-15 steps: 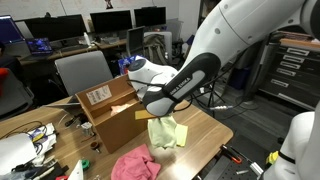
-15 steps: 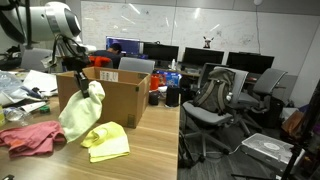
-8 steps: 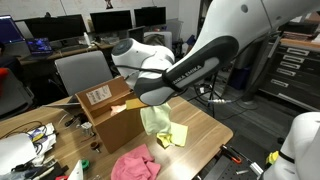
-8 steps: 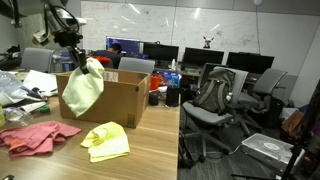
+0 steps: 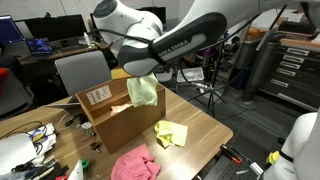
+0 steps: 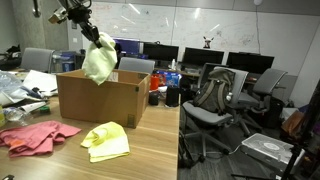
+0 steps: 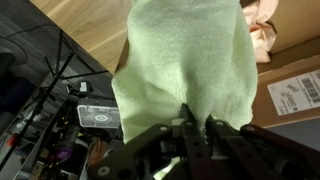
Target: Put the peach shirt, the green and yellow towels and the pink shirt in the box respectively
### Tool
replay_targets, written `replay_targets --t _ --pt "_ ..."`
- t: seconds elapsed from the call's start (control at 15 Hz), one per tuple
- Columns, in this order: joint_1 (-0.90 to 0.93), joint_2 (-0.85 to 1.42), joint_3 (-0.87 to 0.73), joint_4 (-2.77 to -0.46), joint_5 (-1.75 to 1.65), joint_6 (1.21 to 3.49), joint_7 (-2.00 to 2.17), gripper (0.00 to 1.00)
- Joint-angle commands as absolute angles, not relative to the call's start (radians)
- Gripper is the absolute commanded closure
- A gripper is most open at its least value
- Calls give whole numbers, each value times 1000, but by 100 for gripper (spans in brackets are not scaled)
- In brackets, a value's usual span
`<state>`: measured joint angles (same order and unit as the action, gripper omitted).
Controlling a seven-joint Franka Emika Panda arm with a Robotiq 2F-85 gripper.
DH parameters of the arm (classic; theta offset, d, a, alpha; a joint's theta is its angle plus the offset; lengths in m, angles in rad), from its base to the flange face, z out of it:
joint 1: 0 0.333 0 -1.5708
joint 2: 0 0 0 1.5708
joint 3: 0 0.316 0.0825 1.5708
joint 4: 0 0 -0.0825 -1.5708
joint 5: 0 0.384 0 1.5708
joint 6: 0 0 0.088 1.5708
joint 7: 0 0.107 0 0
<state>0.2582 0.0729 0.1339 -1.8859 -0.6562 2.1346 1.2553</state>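
Note:
I should next carry the green towel [image 5: 142, 90] in my gripper outward, clear of the near rim of the box it hangs over, and let it go inside, because the open middle of the box is outward.
My gripper [image 7: 197, 125] is shut on the pale green towel [image 7: 185, 60], which hangs from the jaws. In both exterior views the green towel [image 5: 142, 90] [image 6: 99, 62] dangles over the open top of the brown cardboard box [image 5: 110, 122] [image 6: 100, 100], with the gripper [image 5: 135, 72] [image 6: 90, 32] above it. The bright yellow towel [image 5: 170, 133] [image 6: 107, 141] lies on the wooden table beside the box. Nearer the table's front is the crumpled pink shirt [image 5: 135, 163] [image 6: 32, 136]. A pale peach fabric [image 7: 262, 35] shows inside the box [image 7: 290, 95] in the wrist view, likely the peach shirt.
A grey office chair [image 5: 82, 72] stands behind the box. Papers and cables [image 6: 22, 92] clutter the table's far end. Grey office chairs [image 6: 215, 100] stand on the floor past the table's edge [image 6: 178, 150]. A tripod [image 5: 212, 85] stands behind the table.
The arm has risen with the green towel, carrying it from beside the box near the table up to over the box's open top. The yellow towel and pink shirt stayed put.

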Motion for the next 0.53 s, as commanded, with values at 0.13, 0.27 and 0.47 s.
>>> replay_targets --t 0.13,0.27,0.47 --pt "266 203 143 -1641 -731 2064 1216 98" --pt "275 234 140 -1587 -727 2058 1195 98" --pt "292 274 140 -1524 -709 2040 1145 98"
